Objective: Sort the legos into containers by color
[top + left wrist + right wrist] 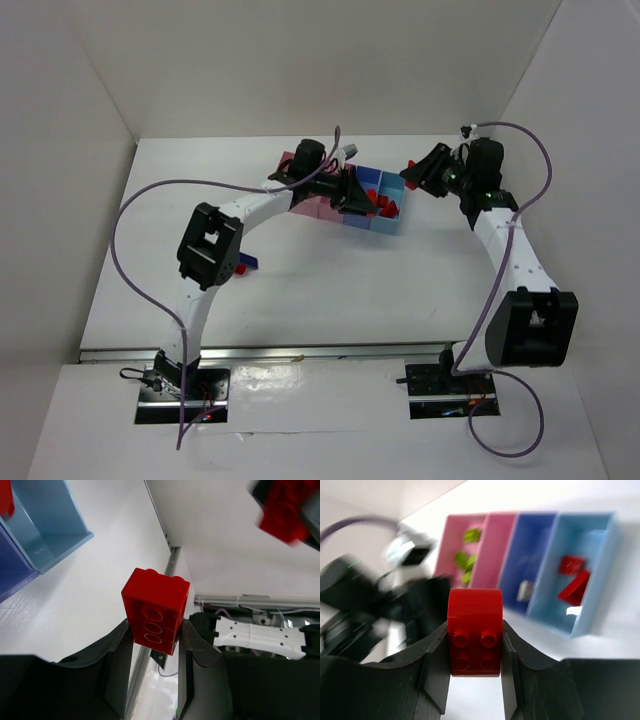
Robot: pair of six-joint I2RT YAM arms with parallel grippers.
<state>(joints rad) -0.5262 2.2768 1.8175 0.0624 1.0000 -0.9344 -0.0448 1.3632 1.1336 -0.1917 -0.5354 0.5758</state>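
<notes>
My left gripper has the matching red lego and should carry it outward and down to release it over the light-blue compartment with red legos, which lies below and outward.
My left gripper is shut on a red lego, a brick with round sockets facing the camera, held above the table beside the light-blue compartment. My right gripper is shut on a second red lego, one with a rounded top and studs. The containers lie ahead of it: a large pink bin with lime-green legos, a narrow pink one, a blue one holding a pale brick, and a light-blue one with red legos. From above, both grippers hover at the containers.
A dark blue lego and a red one lie on the white table by the left arm's elbow. White walls enclose the table on three sides. The left arm shows blurred at the left of the right wrist view.
</notes>
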